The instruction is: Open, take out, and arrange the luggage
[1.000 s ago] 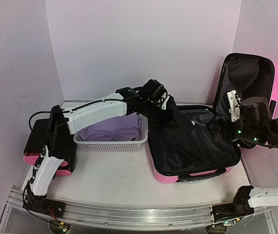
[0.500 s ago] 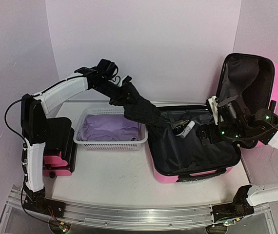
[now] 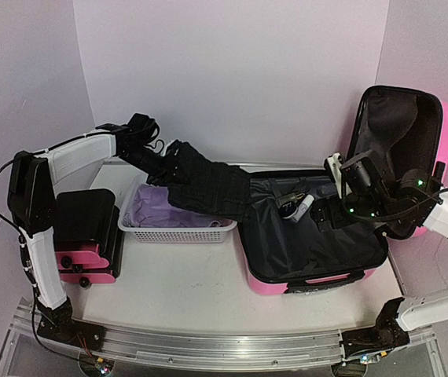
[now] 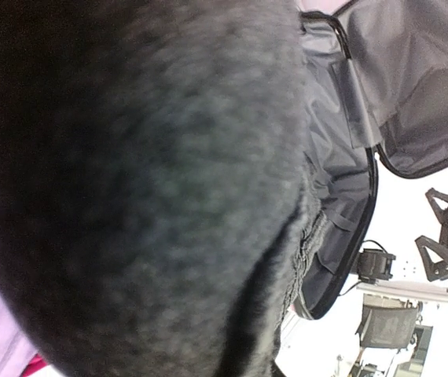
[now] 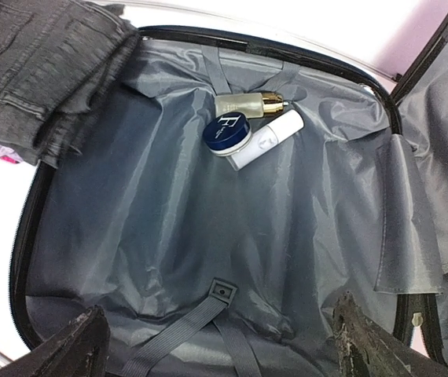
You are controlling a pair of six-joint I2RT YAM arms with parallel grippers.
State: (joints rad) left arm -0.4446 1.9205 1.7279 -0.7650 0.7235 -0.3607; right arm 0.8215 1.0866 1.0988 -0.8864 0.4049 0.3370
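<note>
I should move my left gripper to the left in the top view, down onto the purple cloth (image 3: pixel 150 209), and let go of the dark grey garment, because it hangs over the basket's rim on the suitcase side.
The pink suitcase (image 3: pixel 322 280) lies open on the right, its lid (image 3: pixel 446 126) upright and its black lining (image 5: pixel 169 212) bare. My left gripper (image 3: pixel 153 155) is shut on a dark grey garment (image 3: pixel 208 188) and holds it above the white basket (image 3: pixel 178 232). The cloth fills the left wrist view (image 4: pixel 130 173) and hides the fingers. My right gripper (image 5: pixel 220 345) is open and empty above the suitcase's near half; in the top view it (image 3: pixel 336 212) hovers over the right side. A blue-lidded jar (image 5: pixel 228 132), a white bottle (image 5: pixel 269 138) and a gold-capped bottle (image 5: pixel 246 103) lie at the back of the lining.
The basket holds a purple cloth (image 3: pixel 165 206). A smaller black and pink case (image 3: pixel 82 236) stands left of the basket beside the left arm. White walls close in the back and sides. A metal rail (image 3: pixel 208 342) runs along the near edge.
My left arm swung left and pulled the dark garment out of the suitcase to above the basket, uncovering the jar and bottles. My right gripper shifted slightly left over the lining.
</note>
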